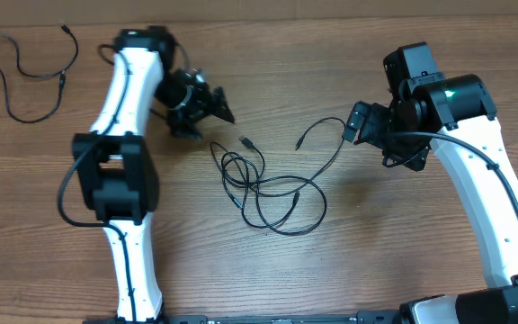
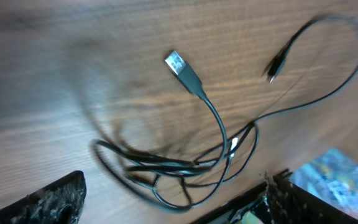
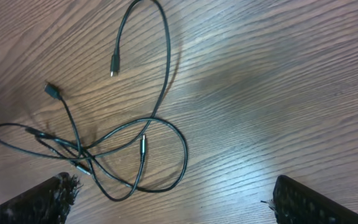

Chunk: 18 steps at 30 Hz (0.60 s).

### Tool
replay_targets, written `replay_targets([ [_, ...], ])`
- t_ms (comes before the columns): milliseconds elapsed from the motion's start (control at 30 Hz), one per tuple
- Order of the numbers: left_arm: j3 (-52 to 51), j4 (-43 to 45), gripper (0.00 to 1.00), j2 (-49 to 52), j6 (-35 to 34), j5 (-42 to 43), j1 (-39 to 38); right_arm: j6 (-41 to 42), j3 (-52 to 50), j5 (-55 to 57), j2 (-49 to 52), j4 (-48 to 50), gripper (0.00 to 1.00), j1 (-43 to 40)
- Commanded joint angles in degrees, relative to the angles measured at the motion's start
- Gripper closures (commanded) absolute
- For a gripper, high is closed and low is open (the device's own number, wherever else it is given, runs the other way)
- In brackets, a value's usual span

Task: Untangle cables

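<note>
One bend of the thin black cable (image 2: 98,147) sticks out from the crossings beside the USB plug, so my left gripper needs to move down toward the tangle onto that bend.
The cables (image 1: 268,184) lie as a loose tangle of thin black loops on the wooden table, between the two arms. A silvery-tipped USB plug (image 1: 245,142) points up-left, and a small plug end (image 1: 300,142) lies to its right. My left gripper (image 1: 209,121) is open and empty, just up-left of the tangle. My right gripper (image 1: 367,139) is open and empty, to the right of it. The left wrist view shows the USB plug (image 2: 178,64) and the loops (image 2: 166,168) above my open fingers (image 2: 173,208). The right wrist view shows the loops (image 3: 104,149) near my left finger, jaws (image 3: 173,205) wide.
A separate thin black cable (image 1: 34,67) lies in loose curves at the table's far left corner. The white arm bases stand at the front left (image 1: 129,261) and front right (image 1: 511,243).
</note>
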Motion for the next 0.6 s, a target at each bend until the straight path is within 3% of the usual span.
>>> replay_targets([
  [0, -0.3, -1.1, 0.14, -0.6, -4.0, -4.6, -4.0, 0.3, -0.4, 0.7, 0.0, 0.0, 0.0, 0.0],
  [200, -0.5, -2.8, 0.29, -0.6, -9.9, -12.3, -9.3, 0.3, -0.4, 0.7, 0.0, -0.2, 0.0, 0.0],
  [433, -0.5, -2.6, 0.3, -0.6, -14.8, -18.2, -9.7, 0.3, -0.4, 0.3, 0.0, -0.3, 0.0, 0.0],
  [567, -0.5, 0.3, 0.46, -0.6, -15.3, -18.5, -9.7, 0.3, -0.4, 0.0, 0.0, -0.3, 0.0, 0.0],
])
